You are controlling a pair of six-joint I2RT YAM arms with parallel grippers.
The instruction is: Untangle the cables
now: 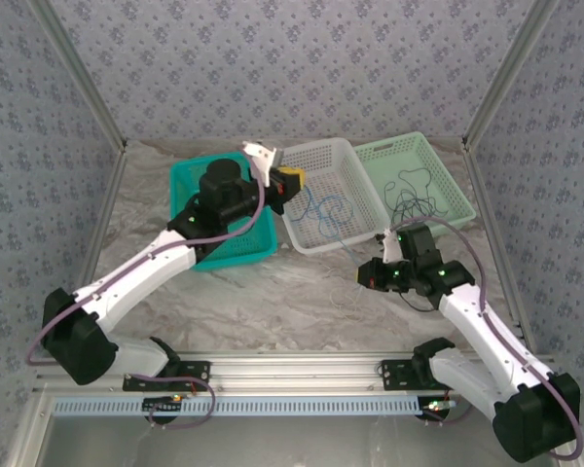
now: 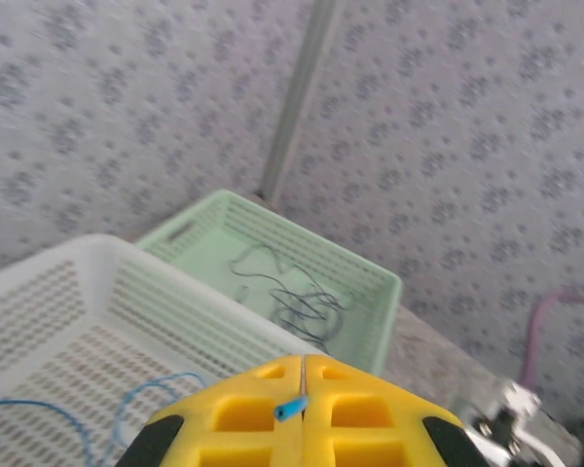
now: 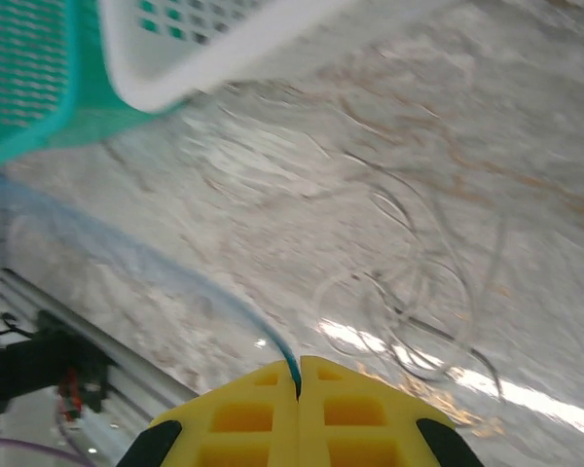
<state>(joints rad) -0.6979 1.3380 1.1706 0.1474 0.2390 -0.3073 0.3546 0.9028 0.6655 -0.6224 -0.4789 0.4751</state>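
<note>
My left gripper holds the blue cable (image 1: 327, 210) and will move outward, tip its fingers down toward the white basket's far end (image 1: 313, 156) and release the cable, because that end of the basket is outward of the gripper.
My left gripper (image 1: 288, 181) hovers over the white basket (image 1: 362, 229), and its yellow jaws (image 2: 303, 362) are shut on the end of the bright blue cable (image 2: 292, 409). The rest of the blue cable (image 1: 327, 210) lies looped in that basket. The black cable (image 1: 410, 197) lies in the pale green basket (image 1: 455, 190). My right gripper (image 1: 366, 275) is low over the table in front of the white basket, and its jaws (image 3: 299, 362) are shut on a blue cable strand (image 3: 273, 336) that trails off to the left. The pale cable (image 3: 423, 292) loops on the table ahead of it.
A teal basket (image 1: 187, 180) stands left of the white one, under my left arm. All three baskets sit in a row at the back. The marbled table (image 1: 273, 302) stretches between the arms, and a metal rail (image 1: 302, 370) runs along its near edge.
</note>
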